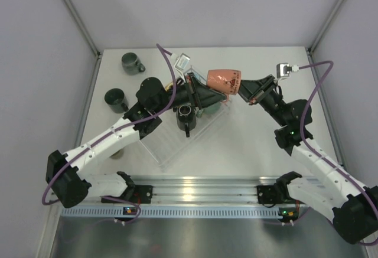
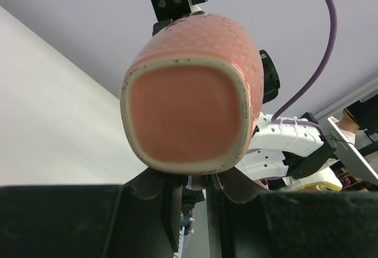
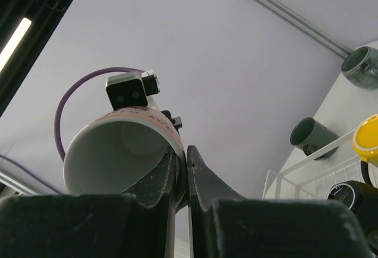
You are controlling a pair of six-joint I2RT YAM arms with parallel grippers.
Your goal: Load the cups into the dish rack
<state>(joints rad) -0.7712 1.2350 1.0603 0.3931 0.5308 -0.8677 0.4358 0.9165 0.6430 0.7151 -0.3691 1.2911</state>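
Observation:
The left gripper will next swing left in the top view to the bare bottom of the rack below, beside the black mug, then tip its fingers down, lower and release.
A salmon pink mug (image 1: 223,79) hangs in the air on its side above the far end of the clear dish rack (image 1: 168,146), held between both grippers. My left gripper (image 1: 214,95) is shut on its handle from below; the left wrist view shows the mug's square base (image 2: 186,122) just above that gripper (image 2: 198,181). My right gripper (image 1: 241,88) is shut on the mug's rim (image 3: 127,146), one finger inside and one outside (image 3: 184,157). A black mug (image 1: 186,116) with a pale ring on its base stands upside down in the rack. A yellow mug (image 3: 367,140) shows by the rack wall (image 3: 307,178).
Two dark grey-green mugs stand on the table at the far left, one near the back corner (image 1: 131,63) and one nearer (image 1: 116,100); both show in the right wrist view (image 3: 361,66) (image 3: 310,134). Grey walls enclose the table. Purple cables loop over both wrists.

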